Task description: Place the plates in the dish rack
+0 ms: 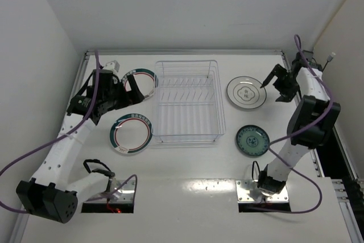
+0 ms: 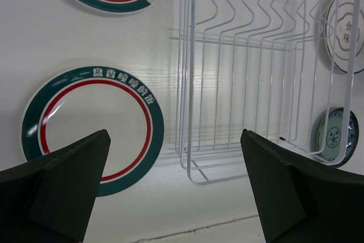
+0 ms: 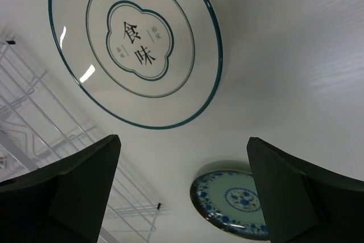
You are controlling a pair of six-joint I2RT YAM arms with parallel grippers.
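Observation:
I should next lower my open right gripper onto the white plate's green rim away from the rack (image 1: 187, 101), as the clear tabletop beside it leaves room for a finger.
The clear dish rack (image 1: 187, 101) stands empty mid-table. Left of it lie two white plates with green-and-red rims: the larger (image 1: 131, 134) near its front corner, the smaller (image 1: 145, 81) near its back corner. Right of it lie the white plate (image 1: 246, 93) with only a thin green rim and the small teal-blue plate (image 1: 252, 140). My left gripper (image 1: 133, 88) is open and empty, held above the smaller rimmed plate; its wrist view shows the larger rimmed plate (image 2: 91, 118) and the rack (image 2: 256, 55). My right gripper (image 1: 273, 88) is open and empty, held just right of the white plate (image 3: 136, 44) with only a thin green rim, with the teal-blue plate (image 3: 233, 200) below.
White walls enclose the table on the left, back and right. Purple cables (image 1: 34, 152) loop from both arms. The arm bases (image 1: 259, 189) sit at the near edge. A small white connector (image 1: 114, 64) lies at the back right corner.

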